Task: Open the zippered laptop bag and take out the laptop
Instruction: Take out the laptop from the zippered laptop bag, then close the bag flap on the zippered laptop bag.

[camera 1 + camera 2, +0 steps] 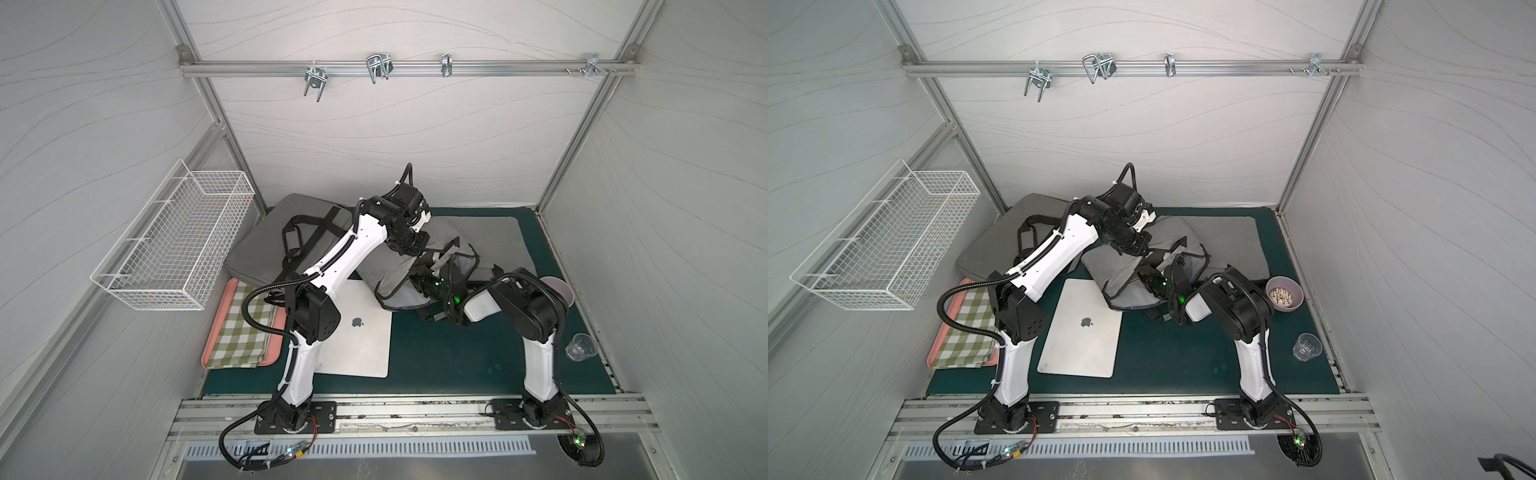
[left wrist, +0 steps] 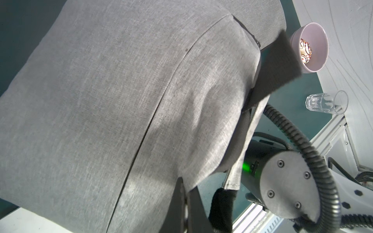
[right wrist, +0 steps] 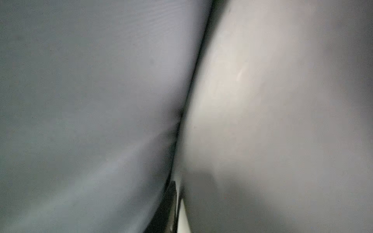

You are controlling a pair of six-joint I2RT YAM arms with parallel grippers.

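Note:
My left gripper eases slightly down with the bag's raised fold next and opens its fingers to release it, as the bag's opening [image 1: 401, 293] [image 2: 236, 150] lies below my gripper.
A silver laptop [image 1: 361, 332] [image 1: 1084, 332] lies flat on the green mat, outside the bag, with its far corner under the bag's edge. The grey laptop bag [image 1: 395, 266] [image 1: 1117, 266] is bunched up mid-table. My left gripper [image 2: 186, 193] is shut on a fold of the bag's fabric [image 2: 121, 100] and holds it raised. My right gripper [image 1: 430, 272] [image 3: 177, 193] is pushed in among the bag's folds from the right. Its jaws stand nearly together, with blurred grey lining on the left and the smooth face of a second laptop on the right.
A second grey bag with black straps [image 1: 282, 237] lies at the back left and a flat grey pad [image 1: 494, 241] at the back right. A pink bowl [image 1: 1284, 293] and a glass [image 1: 579, 347] stand at the right, a tray with a checked cloth [image 1: 241, 328] at the left, below a wire basket [image 1: 178, 237].

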